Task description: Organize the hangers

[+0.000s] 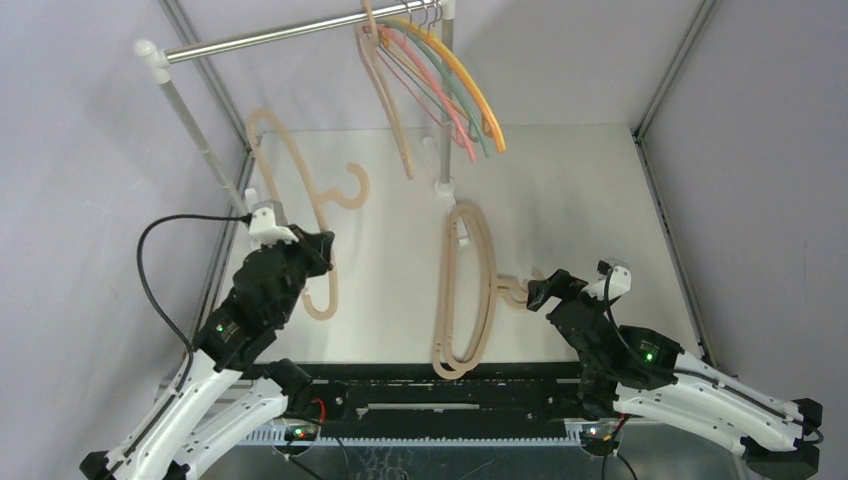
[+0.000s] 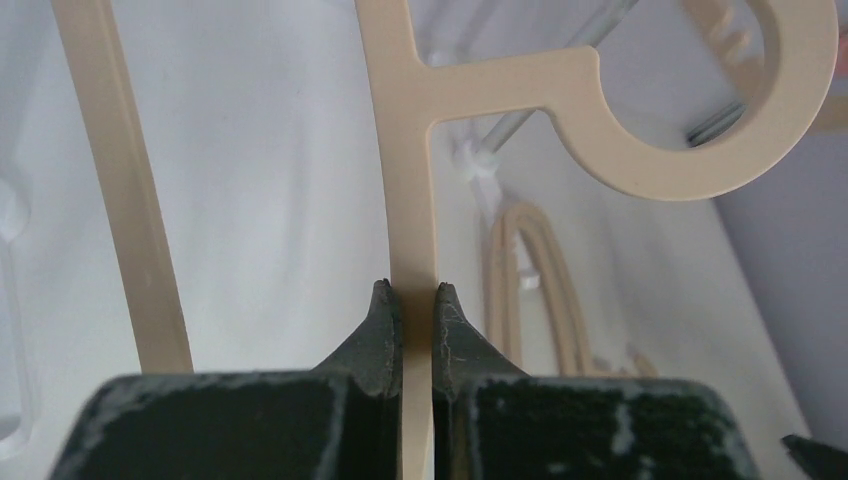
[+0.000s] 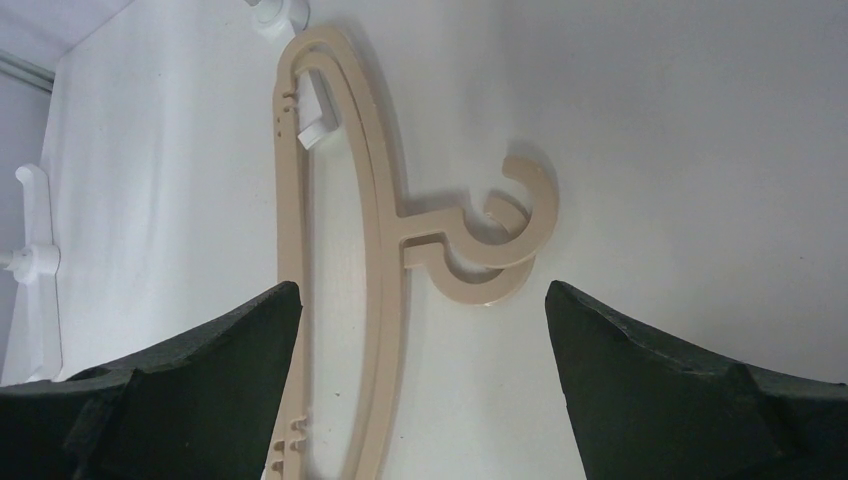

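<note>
I will next release my left gripper's tan hanger up and outward on the bare bar [image 1: 345,20] beside the hanging tan one, where the bar is empty.
My left gripper [image 1: 322,250] is shut on the curved bar of a tan hanger [image 1: 300,185] and holds it above the table at the left; its hook [image 2: 700,150] points right in the left wrist view [image 2: 410,295]. Two stacked tan hangers [image 1: 470,290] lie flat on the table in the middle, also in the right wrist view [image 3: 380,250]. My right gripper [image 1: 540,292] is open by their hooks [image 3: 505,240], jaws wide apart [image 3: 420,300]. One tan hanger [image 1: 385,90] and thin pink, green, yellow and orange hangers [image 1: 470,85] hang on the rail.
The silver rail [image 1: 270,38] spans the back on white posts; one post's foot [image 1: 443,185] stands just beyond the flat hangers, the other post [image 1: 200,140] leans at the left. Grey walls close in both sides.
</note>
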{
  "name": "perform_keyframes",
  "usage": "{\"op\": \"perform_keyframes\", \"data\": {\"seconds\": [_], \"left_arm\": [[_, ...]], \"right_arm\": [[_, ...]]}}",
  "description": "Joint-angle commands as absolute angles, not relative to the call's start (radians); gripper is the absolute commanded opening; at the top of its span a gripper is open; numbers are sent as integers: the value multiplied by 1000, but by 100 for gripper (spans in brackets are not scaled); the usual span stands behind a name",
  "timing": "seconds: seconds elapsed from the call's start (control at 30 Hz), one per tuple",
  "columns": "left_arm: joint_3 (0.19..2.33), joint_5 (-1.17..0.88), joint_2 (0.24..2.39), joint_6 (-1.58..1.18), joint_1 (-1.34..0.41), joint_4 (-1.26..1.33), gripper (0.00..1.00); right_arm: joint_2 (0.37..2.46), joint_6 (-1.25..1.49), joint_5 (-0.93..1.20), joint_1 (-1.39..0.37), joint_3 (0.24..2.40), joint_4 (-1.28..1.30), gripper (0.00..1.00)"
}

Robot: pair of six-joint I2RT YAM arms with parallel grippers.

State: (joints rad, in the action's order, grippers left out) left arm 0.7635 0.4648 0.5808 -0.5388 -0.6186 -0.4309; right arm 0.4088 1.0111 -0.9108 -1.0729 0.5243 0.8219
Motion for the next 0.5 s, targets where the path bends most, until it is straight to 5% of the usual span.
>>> {"op": "perform_keyframes", "data": {"seconds": [0.0, 0.47], "left_arm": [[878, 417, 609, -502, -593, -317, 0], [1176, 92, 877, -589, -408, -16, 0]], "right_arm": [[401, 984, -907, -1071, 528, 783, 100], [391, 975, -928, -1071, 557, 805, 100]]}}
